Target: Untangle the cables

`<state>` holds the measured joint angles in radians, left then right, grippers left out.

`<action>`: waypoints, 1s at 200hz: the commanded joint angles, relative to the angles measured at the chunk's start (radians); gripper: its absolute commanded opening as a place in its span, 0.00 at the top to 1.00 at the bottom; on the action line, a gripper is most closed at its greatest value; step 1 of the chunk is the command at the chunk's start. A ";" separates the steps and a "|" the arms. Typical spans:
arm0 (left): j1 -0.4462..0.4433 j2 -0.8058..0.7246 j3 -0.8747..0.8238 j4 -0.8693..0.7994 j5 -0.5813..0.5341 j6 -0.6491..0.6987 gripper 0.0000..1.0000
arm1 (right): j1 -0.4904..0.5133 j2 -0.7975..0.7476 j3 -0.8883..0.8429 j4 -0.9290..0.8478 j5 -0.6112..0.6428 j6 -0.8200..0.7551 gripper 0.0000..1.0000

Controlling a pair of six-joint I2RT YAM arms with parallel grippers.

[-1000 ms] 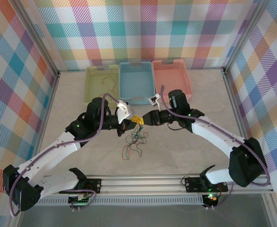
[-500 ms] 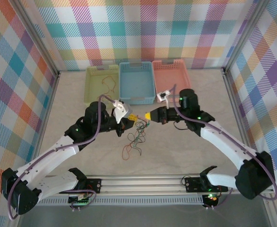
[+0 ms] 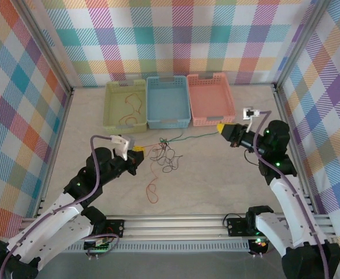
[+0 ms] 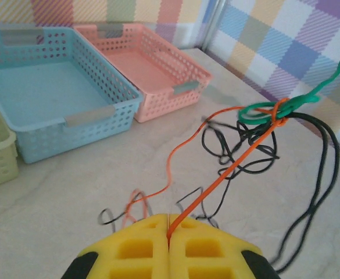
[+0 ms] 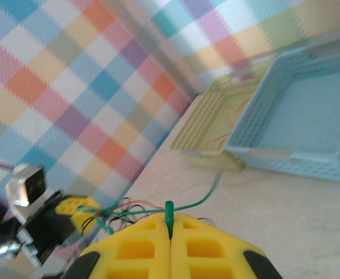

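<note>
My right gripper moves slightly toward the tangle (image 3: 165, 153) (image 5: 114, 210) next and lets go of the green cable's end, since that cable is already drawn out long from the knot.
The cables (image 3: 165, 152) lie as a loose tangle of orange, black and green wires in the middle of the table. My left gripper (image 3: 138, 152) is just left of the tangle, shut on an orange cable (image 4: 228, 167) that runs taut up to a knot (image 4: 274, 110) with the green and black wires. My right gripper (image 3: 221, 127) is far to the right, shut on the end of a green cable (image 5: 200, 200), which stretches back to the tangle (image 5: 114, 210). An orange loop (image 3: 152, 190) trails on the table toward the near edge.
Three baskets stand in a row at the back: a yellow-green one (image 3: 109, 104) with an orange wire inside, a blue one (image 3: 168, 122) and a pink one (image 3: 211, 121). Metal frame rails run along the table's sides and near edge.
The two grippers have pulled apart, the left one toward the near left and the right one far right. The right gripper shut on the green cable, drawing it out of the tangle.
</note>
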<state>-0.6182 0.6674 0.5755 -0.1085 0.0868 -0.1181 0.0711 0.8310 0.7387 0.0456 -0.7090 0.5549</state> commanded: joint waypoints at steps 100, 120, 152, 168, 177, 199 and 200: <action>0.058 -0.226 0.031 -0.249 -0.367 -0.087 1.00 | -0.364 -0.103 -0.051 -0.136 0.373 -0.017 1.00; 0.058 -0.204 0.026 -0.181 -0.238 -0.084 1.00 | -0.353 -0.044 -0.077 0.005 0.140 0.029 1.00; 0.058 -0.134 0.072 -0.084 -0.022 -0.070 1.00 | -0.098 -0.012 -0.060 0.074 0.090 -0.090 1.00; 0.058 -0.071 0.129 -0.085 0.078 -0.061 1.00 | 0.043 0.013 -0.056 0.095 0.063 -0.165 0.77; 0.058 -0.039 0.158 -0.080 0.139 -0.056 1.00 | 0.109 0.028 -0.073 0.139 0.038 -0.179 0.66; 0.057 0.036 0.206 -0.045 0.263 -0.058 1.00 | 0.263 0.078 -0.142 0.284 0.023 -0.246 0.58; 0.057 0.040 0.207 -0.043 0.268 -0.059 1.00 | 0.270 0.081 -0.143 0.287 0.022 -0.253 0.58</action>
<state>-0.5667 0.6567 0.7147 -0.2379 0.1493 -0.1898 0.2226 0.8700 0.6540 0.1551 -0.6258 0.4236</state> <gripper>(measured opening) 0.053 0.396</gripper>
